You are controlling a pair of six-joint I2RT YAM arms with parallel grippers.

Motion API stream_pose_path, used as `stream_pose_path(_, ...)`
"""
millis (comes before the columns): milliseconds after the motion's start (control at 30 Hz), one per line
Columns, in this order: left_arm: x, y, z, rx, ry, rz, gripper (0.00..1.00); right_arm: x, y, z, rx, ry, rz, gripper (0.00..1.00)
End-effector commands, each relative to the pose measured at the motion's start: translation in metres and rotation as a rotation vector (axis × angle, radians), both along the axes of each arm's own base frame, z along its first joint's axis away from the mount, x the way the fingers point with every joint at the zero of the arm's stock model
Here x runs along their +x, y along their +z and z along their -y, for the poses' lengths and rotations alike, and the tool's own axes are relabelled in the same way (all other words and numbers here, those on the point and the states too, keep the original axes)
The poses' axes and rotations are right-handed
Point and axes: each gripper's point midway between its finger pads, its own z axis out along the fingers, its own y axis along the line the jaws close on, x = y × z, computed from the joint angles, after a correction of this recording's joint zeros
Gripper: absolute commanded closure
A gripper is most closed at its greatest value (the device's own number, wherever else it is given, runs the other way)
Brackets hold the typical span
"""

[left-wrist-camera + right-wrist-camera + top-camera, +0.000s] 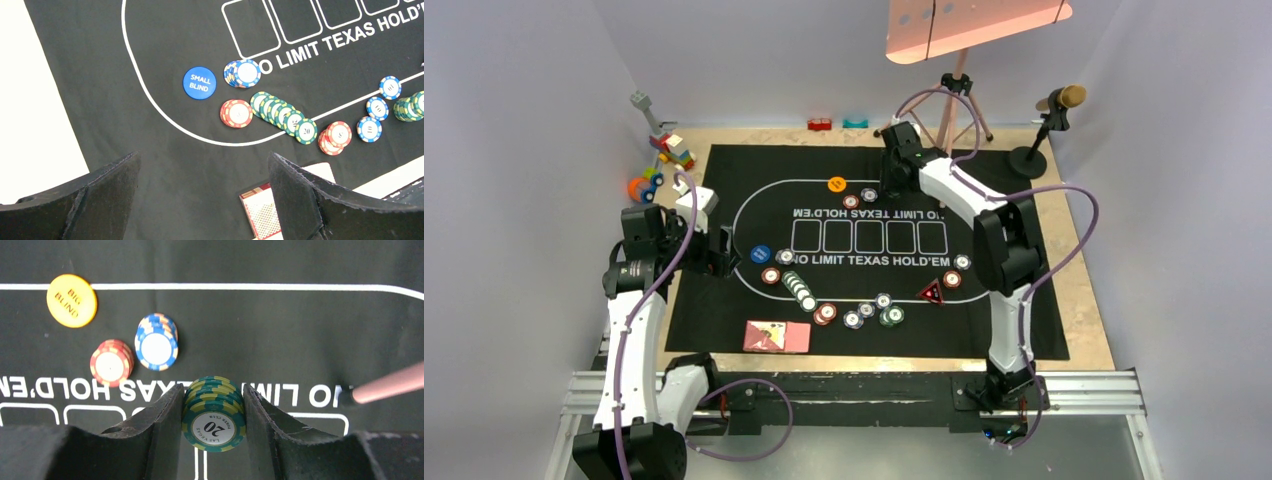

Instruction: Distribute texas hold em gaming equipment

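Observation:
I will next lower my right gripper's green chips toward the blue chip stack [157,341], onto the bare mat beside it.
My right gripper [892,188] [214,412] is shut on a stack of green "20" chips [214,416] over the mat's far side. Beside it lie the orange BIG BLIND button [71,300] [836,184], a red chip stack [111,362] and a blue chip stack [157,341]. My left gripper [724,250] [204,159] is open and empty above the mat's left side. Beyond it are the blue SMALL BLIND button [199,83] [761,254], a spread row of green chips [282,116] and further red and blue chips. Pink-backed cards [776,337] [262,210] lie at the near edge. A red triangular marker [931,292] sits on the right.
The black printed mat [724,170] covers most of the table. Toy blocks [669,150] lie at the back left. A microphone stand [1049,130] and a tripod [959,95] with a pink board stand at the back right. A pink rod [390,385] shows in the right wrist view.

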Motion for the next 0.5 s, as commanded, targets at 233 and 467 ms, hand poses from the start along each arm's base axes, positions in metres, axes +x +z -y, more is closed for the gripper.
stream_pose_path(233,0.006,0.004,-0.001,-0.001,-0.006,0.033,0.0,0.039,-0.002,-0.006,0.015,0.001,0.047,1.0)
stream_pose_path(467,0.006,0.004,-0.001,-0.001,-0.007,0.034,0.0,0.047,-0.017,-0.008,0.025,0.004,0.025,1.0)
